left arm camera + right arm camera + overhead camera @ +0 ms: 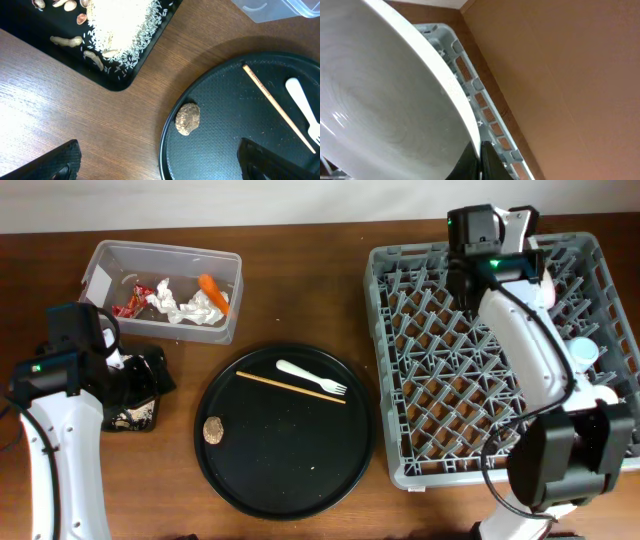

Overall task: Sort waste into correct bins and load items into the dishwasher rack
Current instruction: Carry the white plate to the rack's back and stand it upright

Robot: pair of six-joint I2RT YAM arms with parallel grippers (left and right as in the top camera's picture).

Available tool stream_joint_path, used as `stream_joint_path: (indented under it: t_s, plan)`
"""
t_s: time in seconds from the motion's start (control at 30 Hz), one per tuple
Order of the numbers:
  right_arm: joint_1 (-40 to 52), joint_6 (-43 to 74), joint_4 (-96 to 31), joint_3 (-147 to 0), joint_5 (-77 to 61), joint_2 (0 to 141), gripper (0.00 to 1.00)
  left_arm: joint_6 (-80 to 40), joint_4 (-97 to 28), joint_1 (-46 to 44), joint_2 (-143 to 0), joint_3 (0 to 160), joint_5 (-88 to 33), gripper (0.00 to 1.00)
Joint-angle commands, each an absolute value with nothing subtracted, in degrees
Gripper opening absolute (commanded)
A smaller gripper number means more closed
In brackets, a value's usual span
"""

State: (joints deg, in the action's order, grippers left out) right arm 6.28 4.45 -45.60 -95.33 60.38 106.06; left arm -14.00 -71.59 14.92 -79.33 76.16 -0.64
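Note:
I will next move my right gripper gently back from the side of the rack and down, set the white plate [385, 100] among the rack's wires and let go, because the plate is standing on edge inside that side.
My right gripper [479, 150] is shut on the rim of the white round plate [385, 100], holding it on edge just inside the wall of the grey dishwasher rack [492, 127]. In the overhead view this gripper [497, 265] is over the rack's [378, 360] back part. My left gripper [165, 165] is open and empty, hanging well above the small black tray, to the left of the round tray. The shallow black tray [115, 75] holds rice and peanuts. The white fork [310, 377], wooden stick [290, 387] and lump [213, 429] lie on the round tray.
The large round black tray [290, 450] sits mid-table. The clear tub [110, 260] at back left holds a red wrapper [130, 300], tissues [185, 308] and a carrot piece [213, 292]. A pale blue cup [583, 353] stands in the rack's right side.

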Motion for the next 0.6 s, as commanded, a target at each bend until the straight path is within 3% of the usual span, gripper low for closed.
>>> stream_joint_path:
  t_s: [0.0, 0.2, 0.47, 0.53, 0.57]
  plan:
    - [5.13, 5.02, -44.93, -90.96, 62.41, 107.15, 0.04, -14.57, -71.64, 15.18, -78.67, 75.88, -1.15, 0.99]
    - [4.32, 6.85, -39.13, -90.43, 74.13, 106.00, 0.04, -14.57, -71.59, 15.18, -78.67, 75.88, -1.28, 0.99]
    - [4.49, 12.10, -47.64, -86.63, 52.77, 106.13, 0.06, -14.57, -71.59, 15.18, -78.67, 75.88, -1.26, 0.99]
    - [4.49, 12.12, -49.63, -86.83, 46.28, 105.89, 0.64, -14.57, -71.55, 15.18, -78.67, 75.88, -1.28, 0.99]
    - [4.49, 12.14, -50.61, -86.91, 38.65, 104.55, 0.70, -14.57, -71.42, 15.18, -78.67, 75.88, -1.26, 0.99]
